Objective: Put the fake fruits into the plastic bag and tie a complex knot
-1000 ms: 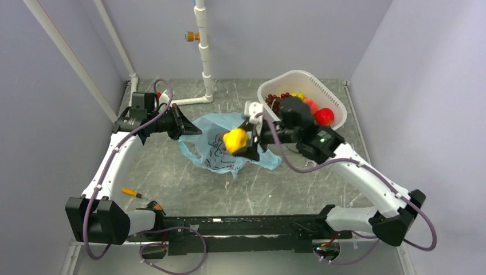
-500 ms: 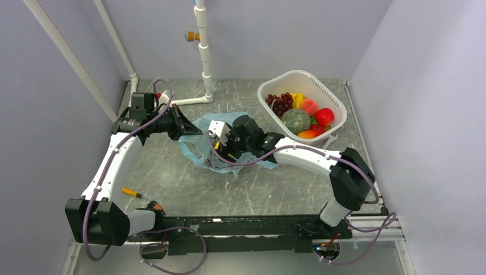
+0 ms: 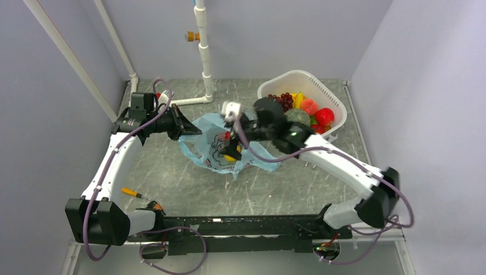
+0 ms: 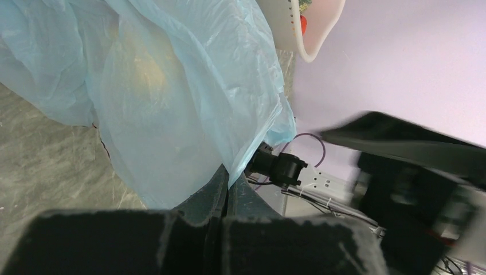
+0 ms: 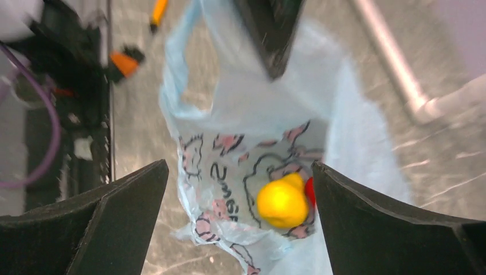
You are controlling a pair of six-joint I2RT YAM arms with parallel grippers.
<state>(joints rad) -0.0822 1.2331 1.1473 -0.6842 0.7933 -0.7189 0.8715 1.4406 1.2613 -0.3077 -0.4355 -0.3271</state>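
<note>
My right gripper moves outward, to its right in the top view, and down onto the basket's grapes (image 3: 283, 101) next.
The light-blue plastic bag (image 3: 209, 150) lies open on the table, with dark and pink print (image 5: 229, 195). My left gripper (image 3: 188, 129) is shut on the bag's left edge and holds the film up (image 4: 226, 172). My right gripper (image 3: 234, 146) hovers open and empty over the bag mouth (image 5: 238, 166). A yellow fruit (image 5: 282, 201) lies inside the bag with a red fruit (image 5: 310, 192) beside it. The yellow fruit also shows in the top view (image 3: 230, 156). Grapes (image 3: 282, 101), a peach-pink fruit (image 3: 309, 106), a red fruit (image 3: 324, 116) and a green melon (image 3: 298, 117) sit in the white basket (image 3: 302, 78).
The white basket stands at the back right, close behind my right arm. A white pipe (image 3: 204, 57) rises at the back centre. An orange-handled tool (image 3: 132, 192) lies near the front left. Walls close in on three sides.
My right gripper carried the yellow fruit down into the bag, let it go and drew back up, open. The fruit now lies in the bag. My left gripper has not moved.
</note>
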